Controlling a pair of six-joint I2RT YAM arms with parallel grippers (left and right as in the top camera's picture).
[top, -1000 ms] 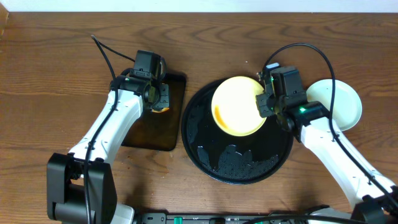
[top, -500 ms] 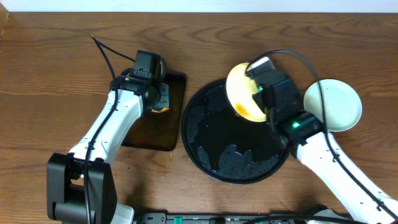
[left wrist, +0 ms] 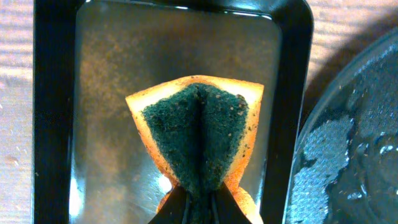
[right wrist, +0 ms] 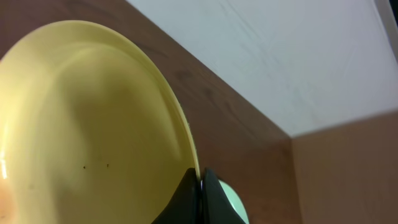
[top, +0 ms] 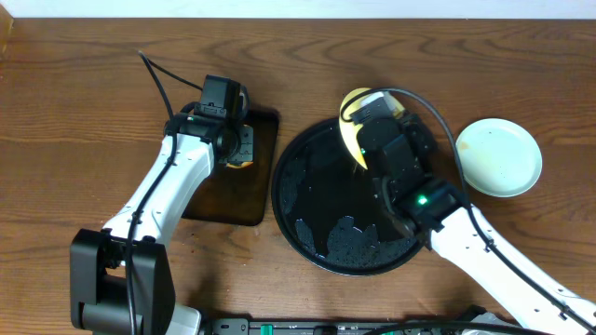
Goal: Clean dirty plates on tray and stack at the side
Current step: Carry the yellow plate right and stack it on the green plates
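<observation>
My left gripper should next lower the orange sponge slightly back onto the rectangular dark tray.
My right gripper [top: 371, 140] is shut on the rim of the pale yellow plate [top: 350, 126], which stands tilted up on edge over the far side of the round black tray [top: 307, 219]. In the right wrist view the plate [right wrist: 93, 124] shows two tiny brown specks, and the gripper [right wrist: 200, 186] pinches its edge. A pale mint plate [top: 498, 156] lies flat on the table to the right of the tray. My left gripper [top: 237, 149] is shut on an orange sponge with a green scouring face [left wrist: 199, 137], folded between the fingers.
The sponge hangs over a rectangular dark tray [left wrist: 295, 93] left of the round tray [left wrist: 354, 155], whose surface is wet with patches of water. Bare brown wood surrounds both trays. A pale wall runs behind the table's far edge.
The right arm has swung left and tipped the yellow plate from nearly flat up onto its edge, uncovering the mint plate. The left arm has stayed put, squeezing the sponge slightly tighter.
</observation>
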